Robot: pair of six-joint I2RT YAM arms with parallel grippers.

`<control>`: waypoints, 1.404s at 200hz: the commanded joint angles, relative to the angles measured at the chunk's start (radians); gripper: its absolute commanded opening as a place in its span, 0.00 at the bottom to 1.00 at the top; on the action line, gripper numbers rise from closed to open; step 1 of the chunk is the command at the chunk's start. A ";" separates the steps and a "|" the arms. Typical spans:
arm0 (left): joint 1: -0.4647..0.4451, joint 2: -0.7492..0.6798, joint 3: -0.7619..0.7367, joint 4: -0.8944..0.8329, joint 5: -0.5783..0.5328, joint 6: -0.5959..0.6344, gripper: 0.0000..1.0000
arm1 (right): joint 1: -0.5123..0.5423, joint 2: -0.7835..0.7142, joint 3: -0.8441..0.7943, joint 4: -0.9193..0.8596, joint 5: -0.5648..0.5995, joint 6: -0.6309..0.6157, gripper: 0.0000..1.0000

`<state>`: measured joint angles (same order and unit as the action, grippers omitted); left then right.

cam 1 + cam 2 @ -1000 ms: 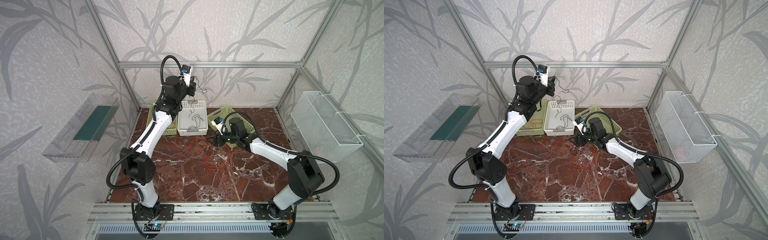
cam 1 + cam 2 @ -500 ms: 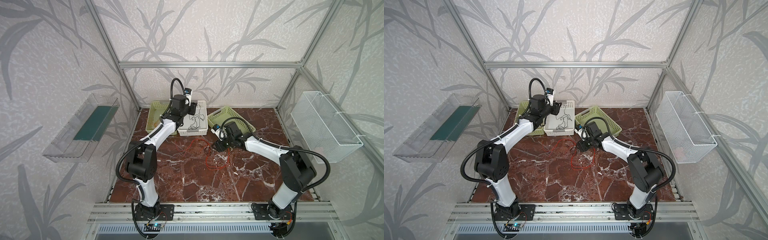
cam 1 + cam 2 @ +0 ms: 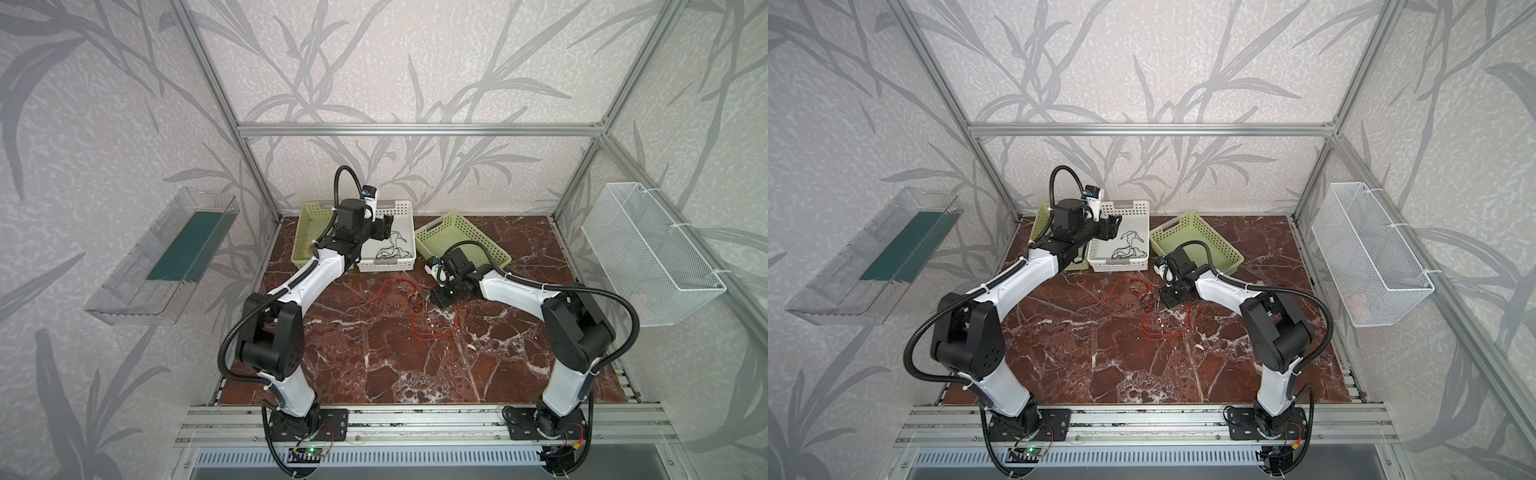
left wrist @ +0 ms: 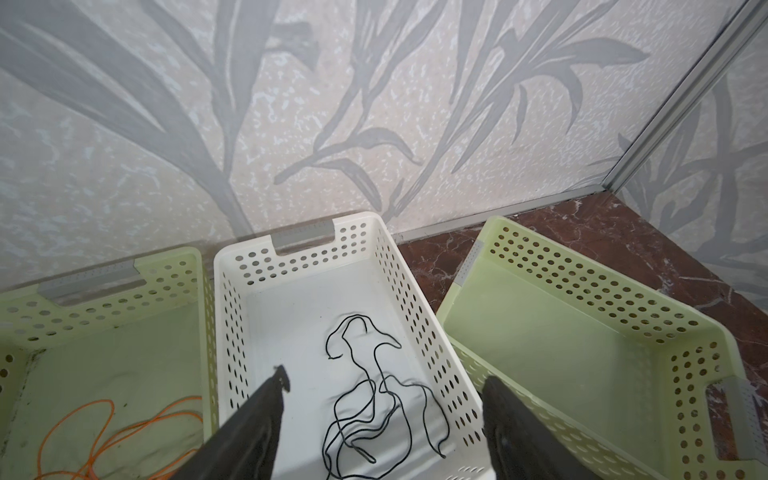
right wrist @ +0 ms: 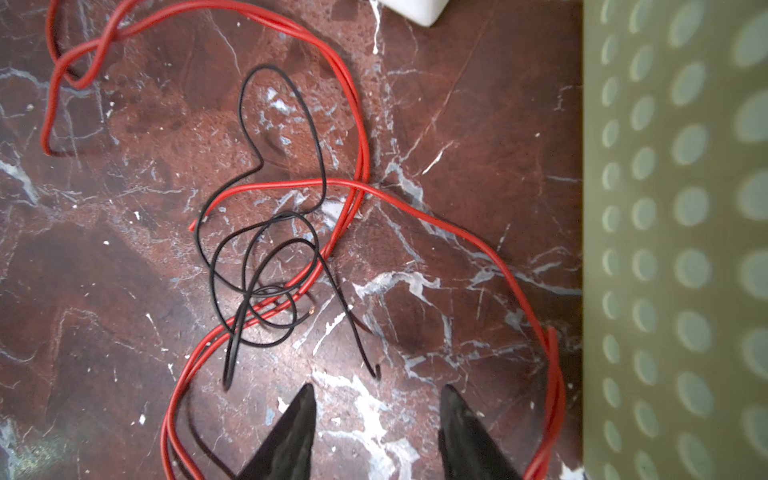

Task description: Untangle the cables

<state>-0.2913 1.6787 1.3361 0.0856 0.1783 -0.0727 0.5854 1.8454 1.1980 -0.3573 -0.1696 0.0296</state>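
I will next pull my left gripper back off the white basket (image 4: 232, 316) and turn it toward the loose end of the black cable, which lies back from it at the right gripper's fingers.
Red cables (image 3: 432, 328) lie looped on the marble floor, tangled with a thin black cable (image 5: 257, 266). My right gripper (image 5: 378, 390) stands open just above the floor, and the black cable's free end (image 5: 376, 372) lies right in front of its tips, untouched. In both top views it sits at the tangle's right edge (image 3: 442, 296). My left gripper (image 4: 386, 380) hangs open and empty over the white basket (image 4: 232, 316), where a loose black cable (image 4: 365, 399) lies. An orange cable (image 4: 104, 424) rests in the green basket (image 4: 25, 316) beside it.
A second green basket (image 3: 490, 245), empty and turned at an angle, sits close behind my right gripper. On the right wall hangs a white wire basket (image 3: 648, 249), and on the left wall a clear tray (image 3: 166, 257). Aluminium frame posts stand at the back corners.
My left arm came down from high above the baskets and its gripper opened, leaving the black cable in the white basket. My right gripper's jaws narrowed beside the tangle.
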 commanded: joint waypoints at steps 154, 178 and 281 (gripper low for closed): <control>-0.181 -0.422 -0.425 0.126 0.343 0.149 0.78 | 0.022 -0.342 0.131 -0.015 -0.141 -0.008 0.00; -0.219 -0.382 -0.424 0.207 0.372 0.120 0.79 | 0.038 -0.371 0.168 -0.015 -0.192 -0.023 0.00; -0.318 -0.353 -0.372 0.122 0.220 0.305 0.69 | 0.042 -0.413 0.223 -0.032 -0.281 -0.011 0.00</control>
<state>-0.5911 1.3403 0.9298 0.2394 0.4500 0.1371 0.6254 1.4685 1.3777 -0.3717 -0.3923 0.0109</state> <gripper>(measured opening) 0.752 0.049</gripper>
